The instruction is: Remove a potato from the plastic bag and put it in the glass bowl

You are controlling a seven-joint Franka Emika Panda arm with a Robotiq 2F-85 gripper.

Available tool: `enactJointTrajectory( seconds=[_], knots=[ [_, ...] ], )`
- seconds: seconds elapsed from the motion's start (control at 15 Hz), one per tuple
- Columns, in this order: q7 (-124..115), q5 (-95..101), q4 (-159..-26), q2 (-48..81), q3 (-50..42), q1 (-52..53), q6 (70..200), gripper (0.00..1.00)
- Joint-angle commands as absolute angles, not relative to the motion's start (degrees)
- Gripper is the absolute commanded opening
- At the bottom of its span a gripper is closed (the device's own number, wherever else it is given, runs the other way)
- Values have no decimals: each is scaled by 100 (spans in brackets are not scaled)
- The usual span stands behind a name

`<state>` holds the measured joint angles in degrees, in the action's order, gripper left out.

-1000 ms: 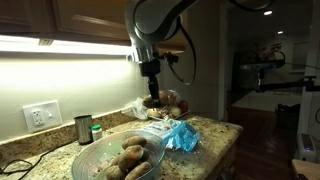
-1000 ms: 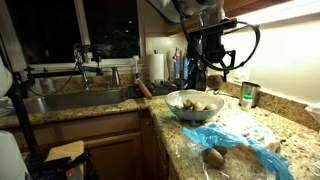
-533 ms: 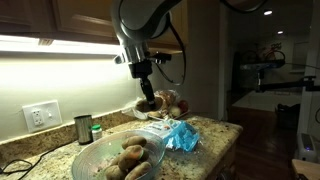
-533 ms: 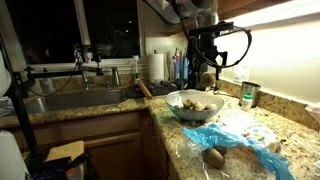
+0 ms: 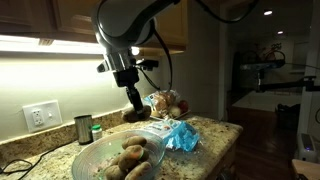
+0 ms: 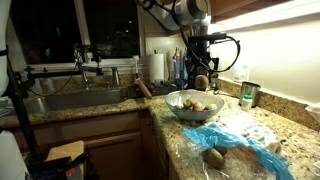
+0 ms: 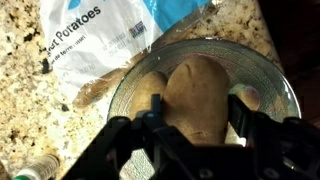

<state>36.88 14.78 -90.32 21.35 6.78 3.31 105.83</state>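
My gripper has to go down first to get the brown potato down toward the potatoes in the glass bowl [image 7: 152,92].
My gripper [image 5: 133,106] is shut on a brown potato [image 5: 137,115] and holds it in the air above the glass bowl [image 5: 90,157]. In the wrist view the potato [image 7: 195,95] fills the space between the fingers [image 7: 195,128], with the bowl's rim [image 7: 283,82] below it. The bowl holds several potatoes. It also shows in an exterior view [image 6: 172,104], under the gripper [image 6: 201,72] and its potato [image 6: 201,83]. The plastic bag [image 5: 160,131] lies flat on the granite counter beside the bowl; it shows in the wrist view [image 7: 100,40] too.
A small dark metal cup [image 5: 83,129] and a green-capped bottle [image 5: 96,131] stand by the wall behind the bowl. Reddish and tan produce in clear plastic lies behind the bag, and one [image 6: 213,157] potato lies near the counter's edge. A sink [image 6: 70,100] is beside the counter.
The gripper has carried the potato sideways from above the bag to above the glass bowl. The bag and bowl have not moved.
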Motion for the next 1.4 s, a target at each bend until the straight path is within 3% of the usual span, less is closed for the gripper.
enactJointTrajectory(
  seconds=[0.0,1.33],
  knots=[
    [3918,1592,-8502,2484,686,441,10275,41],
    [4995,1519,-6846,4050,668,521,9902,41]
  ],
)
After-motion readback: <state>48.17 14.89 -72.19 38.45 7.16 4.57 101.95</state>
